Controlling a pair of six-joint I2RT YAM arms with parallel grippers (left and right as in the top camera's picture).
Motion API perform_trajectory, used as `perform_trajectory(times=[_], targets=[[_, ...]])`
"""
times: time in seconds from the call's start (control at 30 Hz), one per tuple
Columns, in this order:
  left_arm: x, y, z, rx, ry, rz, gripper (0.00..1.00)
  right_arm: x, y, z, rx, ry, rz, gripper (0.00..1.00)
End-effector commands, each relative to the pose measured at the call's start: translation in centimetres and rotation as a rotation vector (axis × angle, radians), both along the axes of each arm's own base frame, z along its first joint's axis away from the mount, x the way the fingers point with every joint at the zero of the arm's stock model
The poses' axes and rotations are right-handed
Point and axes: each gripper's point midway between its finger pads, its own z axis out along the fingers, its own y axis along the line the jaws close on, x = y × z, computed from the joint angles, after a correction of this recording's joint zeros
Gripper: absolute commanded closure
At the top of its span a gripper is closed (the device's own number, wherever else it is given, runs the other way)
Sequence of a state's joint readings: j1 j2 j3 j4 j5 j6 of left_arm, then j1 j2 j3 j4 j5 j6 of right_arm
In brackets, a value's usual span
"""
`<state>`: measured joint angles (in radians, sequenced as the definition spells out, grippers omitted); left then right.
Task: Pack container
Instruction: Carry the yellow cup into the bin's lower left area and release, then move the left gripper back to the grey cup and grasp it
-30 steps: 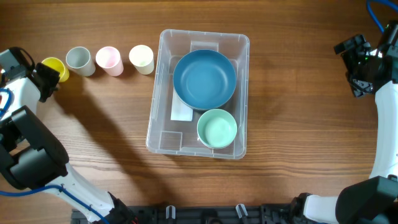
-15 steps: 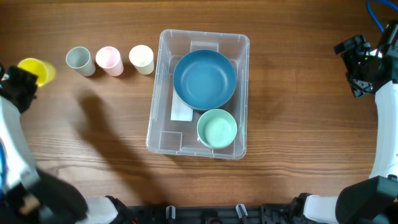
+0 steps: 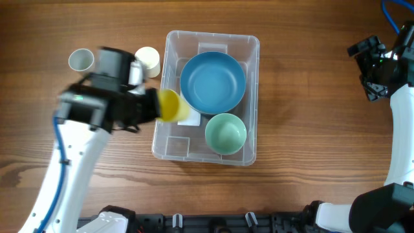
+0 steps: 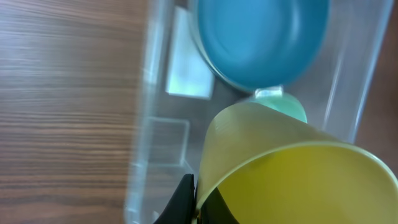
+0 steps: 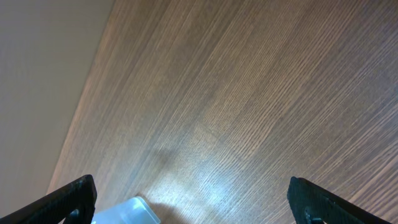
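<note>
The left gripper moves the yellow cup past the container's side toward the container's bottom beside the pale green bowl (image 3: 226, 133) next and lowers it there, as that spot is free.
The clear rectangular container (image 3: 172, 146) stands mid-table with a white label on its base (image 4: 189, 74). A large blue bowl (image 3: 212, 82) and a smaller pale green bowl (image 3: 226, 133) lie inside it. My left gripper (image 3: 152, 107) is shut on the rim of a yellow cup (image 3: 169, 105) and holds it over the container's left wall. In the left wrist view the cup (image 4: 292, 174) fills the lower right, above the container (image 4: 155, 124). My right gripper (image 3: 372, 65) is open and empty, far right.
A grey cup (image 3: 81, 60) and a cream cup (image 3: 149, 59) stand left of the container; my left arm hides the spot between them. The right wrist view shows bare wood and one corner of the container (image 5: 124, 211).
My left arm has swung right from the table's far left edge, carrying the yellow cup to the container's left wall. The pink cup is now hidden under the arm. The right arm has not moved.
</note>
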<state>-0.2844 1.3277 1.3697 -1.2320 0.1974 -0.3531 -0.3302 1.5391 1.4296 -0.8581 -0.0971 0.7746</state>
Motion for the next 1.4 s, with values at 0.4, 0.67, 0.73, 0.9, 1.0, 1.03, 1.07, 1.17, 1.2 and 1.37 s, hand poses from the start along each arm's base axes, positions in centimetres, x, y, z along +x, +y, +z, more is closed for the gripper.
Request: perform_trajectory(times=[0.4, 0.67, 0.73, 0.9, 1.0, 1.03, 1.07, 1.17, 1.2, 1.37], targets=[[0.1, -1.9, -11.5, 0.330, 0.141, 0.000, 0.96, 0.4, 0.1, 0.0, 0.012, -0.003, -0.005, 0.00], [0.9, -3.0, -13.2, 0.306, 0.171, -0.009, 0.57, 0.4, 0.1, 0.0, 0.012, -0.003, -0.005, 0.00], [1.3, -3.0, -10.7, 0.287, 0.129, -0.001, 0.48, 0.4, 0.1, 0.0, 0.012, -0.003, -0.005, 0.00], [3.1, -0.8, -1.4, 0.258, -0.083, 0.086, 0.34, 0.4, 0.1, 0.0, 0.012, -0.003, -0.005, 0.00], [4.6, 4.2, 3.2, 0.308, -0.254, 0.255, 0.25, 0.4, 0.1, 0.0, 0.012, -0.004, -0.005, 0.00], [5.2, 6.6, 4.3, 0.326, -0.292, 0.329, 0.25, 0.4, 0.1, 0.0, 0.012, -0.003, -0.005, 0.00], [5.7, 8.3, 4.9, 0.331, -0.314, 0.369, 0.26, 0.4, 0.1, 0.0, 0.012, -0.003, -0.005, 0.00], [7.7, 14.0, 4.9, 0.315, -0.323, 0.511, 0.27, 0.4, 0.1, 0.0, 0.012, -0.003, -0.005, 0.00], [8.6, 16.0, 4.4, 0.290, -0.315, 0.552, 0.27, 0.4, 0.1, 0.0, 0.012, -0.004, -0.005, 0.00], [12.9, 23.8, 0.0, 0.109, -0.270, 0.715, 0.33, 0.4, 0.1, 0.0, 0.012, -0.003, -0.005, 0.00]])
